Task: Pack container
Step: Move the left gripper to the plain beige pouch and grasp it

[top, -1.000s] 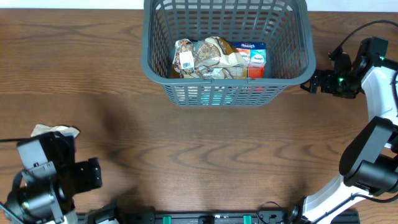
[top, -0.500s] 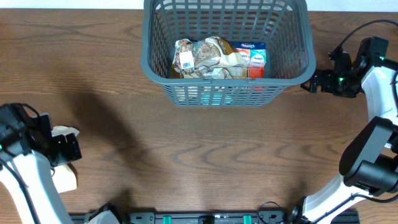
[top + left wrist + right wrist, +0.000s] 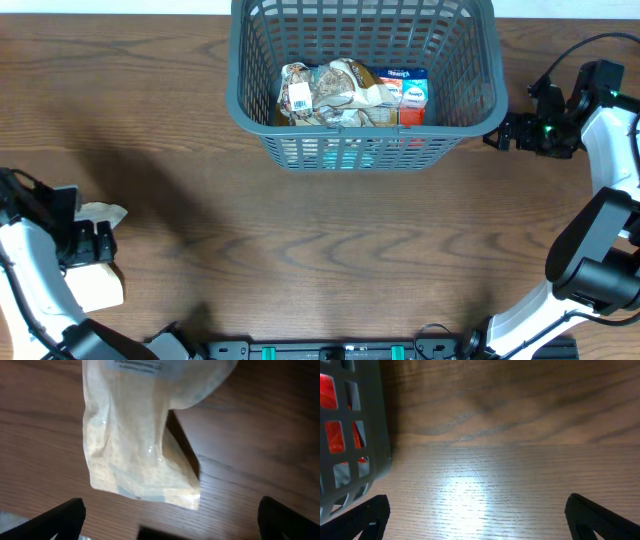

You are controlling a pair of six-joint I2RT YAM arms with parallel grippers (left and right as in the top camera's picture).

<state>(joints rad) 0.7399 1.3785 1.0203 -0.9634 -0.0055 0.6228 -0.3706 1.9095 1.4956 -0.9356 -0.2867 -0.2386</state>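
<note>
My left gripper lowers its open fingers forward onto the beige packet's printed pale end (image 3: 102, 212) (image 3: 137, 367) and closes next. That end lies flat below and just ahead of my gripper.
The container, a dark grey lattice basket (image 3: 250, 100), stands at the back centre and holds several packets (image 3: 340, 90). Its wall shows at the left of the right wrist view (image 3: 350, 435). A beige packet (image 3: 135, 440) with a printed pale end lies flat on the table just ahead of my left gripper (image 3: 172, 522), which is open and empty. In the overhead view my left gripper (image 3: 95, 243) is at the left edge, with a pale packet end (image 3: 105, 212) beyond it. My right gripper (image 3: 497, 135) is open and empty beside the basket's right wall, and it also shows in its own wrist view (image 3: 477, 517).
A beige piece (image 3: 97, 286) lies next to my left arm near the front left corner; I cannot tell whether it belongs to the same packet. A red packet (image 3: 330, 415) shows through the basket's slots. The right arm's base (image 3: 590, 265) stands at the front right.
My left arm has swung up and out to the table's left edge, uncovering the beige piece below it. The right arm and the basket have not moved.
</note>
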